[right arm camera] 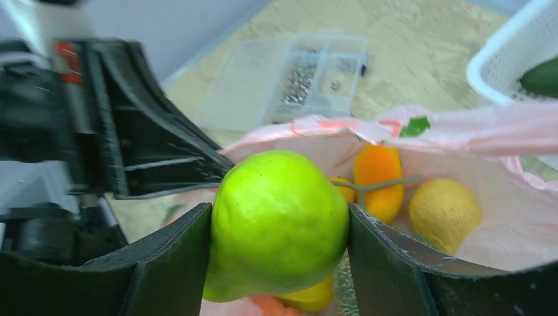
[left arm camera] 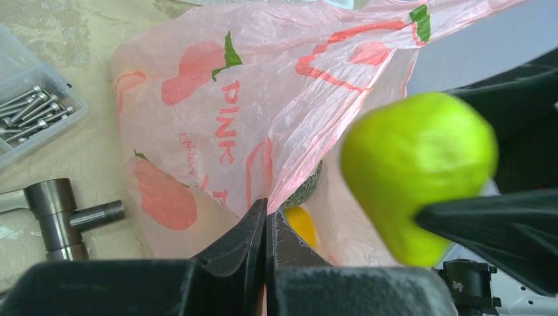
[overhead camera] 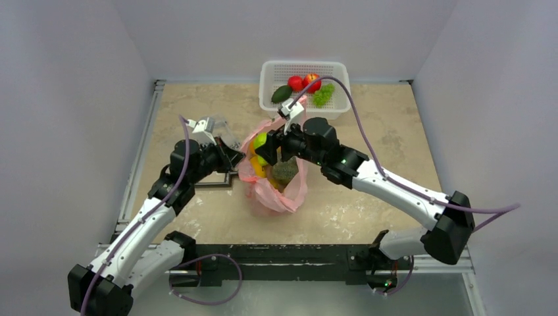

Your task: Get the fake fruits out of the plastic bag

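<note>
My right gripper lifts above the bag's rim next, then goes outward and down into the white basket (right arm camera: 541, 93) beside the avocado, as other fruits already lie there.
The pink plastic bag (overhead camera: 276, 191) stands open mid-table. My left gripper (overhead camera: 234, 158) is shut on its left rim (left arm camera: 289, 178) and holds the mouth open. My right gripper (overhead camera: 268, 146) is shut on a yellow-green fake fruit (overhead camera: 260, 141), held just above the bag's mouth. The fruit fills the space between the fingers in the right wrist view (right arm camera: 279, 220) and shows in the left wrist view (left arm camera: 414, 171). Inside the bag lie an orange fruit (right arm camera: 377, 172), a dull yellow round fruit (right arm camera: 444, 212), a yellow fruit (left arm camera: 301, 225) and the rough green melon (overhead camera: 284, 172).
A white perforated basket (overhead camera: 304, 68) at the back holds red apples (overhead camera: 304, 83), green grapes (overhead camera: 323, 95) and a dark avocado shape (overhead camera: 281, 93). A clear box of screws (left arm camera: 29, 115) and a metal fitting (left arm camera: 62, 214) lie left of the bag.
</note>
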Motion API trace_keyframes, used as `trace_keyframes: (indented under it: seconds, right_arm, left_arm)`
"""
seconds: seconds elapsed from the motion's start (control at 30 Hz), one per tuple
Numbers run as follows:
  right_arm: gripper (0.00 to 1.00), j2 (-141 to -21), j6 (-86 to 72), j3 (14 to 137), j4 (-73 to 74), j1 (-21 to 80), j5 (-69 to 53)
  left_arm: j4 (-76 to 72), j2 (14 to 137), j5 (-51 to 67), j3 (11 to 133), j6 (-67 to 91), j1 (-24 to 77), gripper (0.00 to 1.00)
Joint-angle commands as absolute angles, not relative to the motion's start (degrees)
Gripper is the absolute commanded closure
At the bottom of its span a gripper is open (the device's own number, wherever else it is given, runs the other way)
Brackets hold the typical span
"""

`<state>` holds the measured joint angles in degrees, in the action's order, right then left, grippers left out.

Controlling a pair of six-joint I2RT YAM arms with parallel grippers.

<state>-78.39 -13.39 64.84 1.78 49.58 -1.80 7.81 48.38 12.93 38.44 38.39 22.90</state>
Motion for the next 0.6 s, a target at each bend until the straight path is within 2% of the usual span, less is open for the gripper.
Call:
trace_keyframes:
  seconds: [0.0, 0.2, 0.4, 0.57]
  right_arm:
    - [1.0, -73.6, -16.8, 68.2, 1.0, 49.6, -7.4]
    - [1.0, -71.9, -15.2, 75.6, 3.4, 49.6, -2.9]
    - [1.0, -76.1, -13.4, 86.7, 7.1, 48.3, 10.2]
    - [1.0, -79.0, -14.6, 90.1, 3.8, 42.4, 17.5]
  left_arm:
    - [7.1, 49.2, 12.8, 40.1, 36.7, 22.7, 1.0]
    - [9.9, 54.2, 16.7, 44.5, 32.5, 22.7, 1.0]
    - [11.3, 57.3, 18.9, 47.1, 29.2, 22.5, 1.0]
    - [10.9, 57.9, 19.4, 48.1, 26.2, 22.4, 1.0]
